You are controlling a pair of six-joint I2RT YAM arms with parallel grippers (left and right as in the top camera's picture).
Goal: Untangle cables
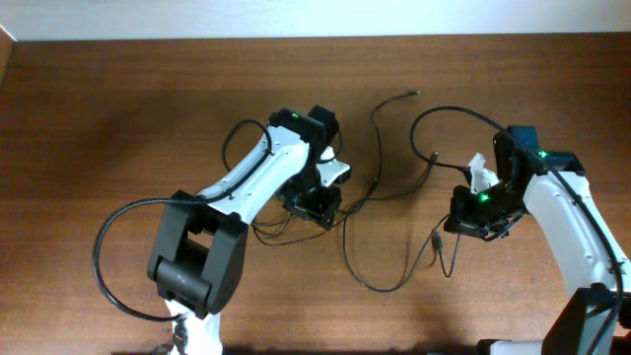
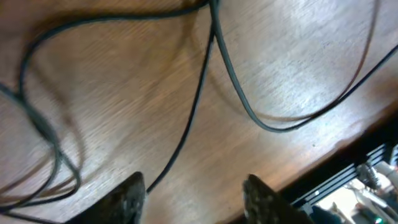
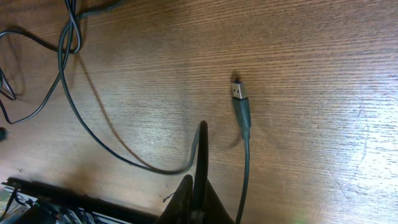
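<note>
I need to pull the cable toward the right in the overhead view with my right gripper next and release it over the tabletop there, because it still runs into crossing loops.
Thin black cables [image 1: 377, 197] lie in loose loops on the wooden table between my two arms, with small plug ends [image 1: 435, 158] showing. My left gripper [image 1: 317, 204] is open low over the table. In the left wrist view its fingers [image 2: 196, 199] are apart, and a thin cable [image 2: 193, 118] runs down beside the left finger, with crossing loops [image 2: 43, 130] to the left. My right gripper [image 1: 473, 222] is shut on a cable [image 3: 200, 140] that rises from between its fingers [image 3: 198, 193] and curves off left. A USB plug [image 3: 237, 91] lies just right of it.
A thick black arm cord [image 1: 102, 266] loops out at the left arm's base. The table's near edge [image 3: 74, 193] shows close behind the right gripper, and also in the left wrist view [image 2: 348, 155]. The table's far edge [image 1: 315, 39] meets a white wall.
</note>
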